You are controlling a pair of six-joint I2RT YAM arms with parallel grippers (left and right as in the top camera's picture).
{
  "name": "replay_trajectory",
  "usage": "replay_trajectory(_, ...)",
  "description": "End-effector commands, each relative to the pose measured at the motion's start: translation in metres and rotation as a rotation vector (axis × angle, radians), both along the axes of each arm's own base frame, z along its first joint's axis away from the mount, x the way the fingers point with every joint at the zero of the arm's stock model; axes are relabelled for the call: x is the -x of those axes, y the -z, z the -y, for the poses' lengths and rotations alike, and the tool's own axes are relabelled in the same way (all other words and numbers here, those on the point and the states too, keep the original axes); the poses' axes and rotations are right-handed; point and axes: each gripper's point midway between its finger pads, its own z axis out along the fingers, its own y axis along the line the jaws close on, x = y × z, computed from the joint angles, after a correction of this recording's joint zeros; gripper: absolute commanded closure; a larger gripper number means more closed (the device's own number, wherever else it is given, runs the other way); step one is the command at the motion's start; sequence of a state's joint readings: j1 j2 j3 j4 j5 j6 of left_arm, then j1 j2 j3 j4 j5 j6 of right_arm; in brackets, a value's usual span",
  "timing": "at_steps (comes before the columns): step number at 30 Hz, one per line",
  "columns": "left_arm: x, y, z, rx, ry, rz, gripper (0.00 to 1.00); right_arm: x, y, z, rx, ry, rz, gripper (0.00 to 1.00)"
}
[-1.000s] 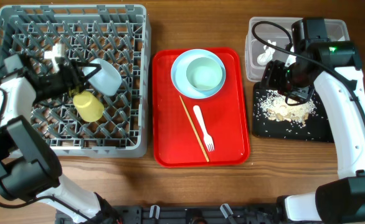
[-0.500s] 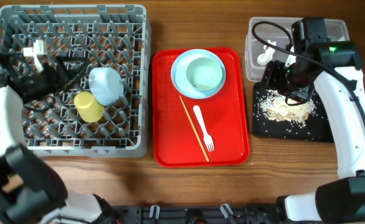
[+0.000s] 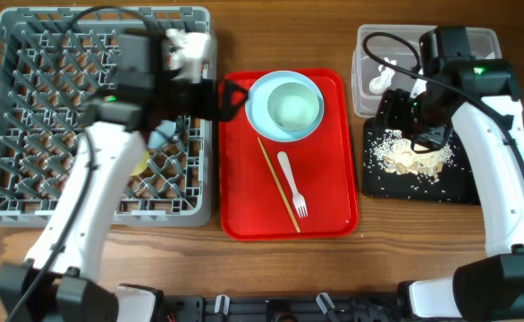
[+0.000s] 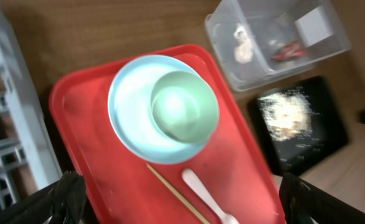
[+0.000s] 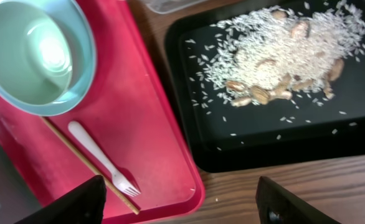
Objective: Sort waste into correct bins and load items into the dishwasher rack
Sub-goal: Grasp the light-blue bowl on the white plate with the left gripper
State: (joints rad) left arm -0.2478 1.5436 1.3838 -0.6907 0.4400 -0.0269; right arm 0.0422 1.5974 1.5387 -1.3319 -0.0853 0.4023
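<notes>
My left gripper will next move away from the rack and over the plate, then go down to the second bowl's rim (image 3: 271,112) (image 4: 155,122).
The grey dishwasher rack (image 3: 29,207) holds a pale blue bowl (image 3: 161,135) and a yellow cup (image 3: 140,164), both partly hidden under my left arm. My left gripper (image 3: 233,97) is open and empty above the left edge of the red tray, beside the pale blue plate (image 4: 129,127) with the second bowl (image 4: 184,106) on it. A chopstick (image 3: 280,185) and white fork (image 3: 292,185) lie on the tray. The clear tub (image 4: 332,43) holds the red wrapper (image 4: 288,51) and white scrap (image 4: 241,50). Rice leftovers (image 3: 412,157) lie in the black tray (image 3: 423,192). My right gripper (image 3: 414,121) is open and empty above it.
The red serving tray (image 3: 325,224) lies between the rack and the bins. Bare wooden table (image 3: 271,268) runs along the front. The rack's edge shows at the left of the left wrist view (image 4: 2,124).
My left arm swung from the rack's left side across to the red tray's left edge. The blue bowl stays in the rack beside the yellow cup. The right arm has not moved.
</notes>
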Motion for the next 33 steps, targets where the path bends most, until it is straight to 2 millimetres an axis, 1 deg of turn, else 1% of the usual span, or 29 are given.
replay_trajectory(1,-0.031,0.008,0.016,-0.165,-0.097,0.078,0.0,0.003,-0.008,0.018,0.007,0.056,0.017,0.19)
replay_trajectory(2,-0.037,0.014,0.032,-0.17,-0.077,0.101,0.0,0.003,-0.008,0.025,0.007,0.076,0.014,0.18)
replay_trajectory(5,-0.044,0.032,0.067,-0.17,-0.022,0.128,0.0,0.006,-0.008,0.042,0.005,0.133,0.006,0.15)
replay_trajectory(7,-0.045,0.052,0.093,-0.168,0.026,0.13,0.0,0.006,-0.008,0.05,-0.007,0.153,0.007,0.14)
replay_trajectory(9,-0.041,0.074,0.115,-0.178,0.068,0.111,0.0,0.006,-0.008,0.053,-0.01,0.164,0.009,0.14)
replay_trajectory(11,-0.032,0.1,0.133,-0.201,0.114,0.077,0.0,0.006,-0.008,0.053,-0.01,0.165,0.009,0.14)
replay_trajectory(13,-0.024,0.125,0.144,-0.24,0.14,0.044,0.0,0.006,-0.008,0.053,-0.01,0.165,0.01,0.14)
replay_trajectory(14,-0.021,0.138,0.145,-0.271,0.139,0.032,0.0,0.006,-0.008,0.054,-0.009,0.164,0.01,0.14)
replay_trajectory(15,-0.02,0.152,0.143,-0.315,0.13,0.021,0.02,0.006,-0.008,0.053,-0.01,0.164,0.01,0.14)
replay_trajectory(16,-0.02,0.161,0.14,-0.35,0.119,0.012,0.05,0.006,-0.008,0.054,-0.009,0.164,0.009,0.14)
replay_trajectory(17,-0.019,0.173,0.131,-0.408,0.098,-0.003,0.13,0.006,-0.008,0.054,-0.009,0.164,0.009,0.14)
replay_trajectory(18,-0.018,0.181,0.125,-0.443,0.088,-0.017,0.17,0.006,-0.008,0.053,-0.01,0.164,0.009,0.14)
replay_trajectory(21,-0.014,0.197,0.106,-0.524,0.065,-0.063,0.4,0.006,-0.008,0.053,-0.01,0.165,0.01,0.14)
replay_trajectory(22,-0.013,0.198,0.104,-0.53,0.066,-0.072,0.52,0.006,-0.008,0.053,-0.01,0.165,0.01,0.14)
replay_trajectory(23,-0.013,0.198,0.103,-0.531,0.064,-0.074,0.62,0.006,-0.008,0.053,-0.01,0.165,0.009,0.14)
replay_trajectory(24,-0.013,0.198,0.103,-0.53,0.064,-0.073,0.69,0.006,-0.008,0.053,-0.01,0.165,0.009,0.14)
replay_trajectory(26,-0.013,0.197,0.103,-0.53,0.064,-0.072,0.76,0.006,-0.008,0.053,-0.01,0.164,0.009,0.14)
replay_trajectory(30,-0.014,0.193,0.104,-0.524,0.062,-0.065,0.95,0.006,-0.008,0.053,-0.01,0.164,0.009,0.14)
replay_trajectory(33,-0.016,0.179,0.105,-0.507,0.056,-0.041,0.96,0.006,-0.008,0.053,-0.01,0.164,0.009,0.14)
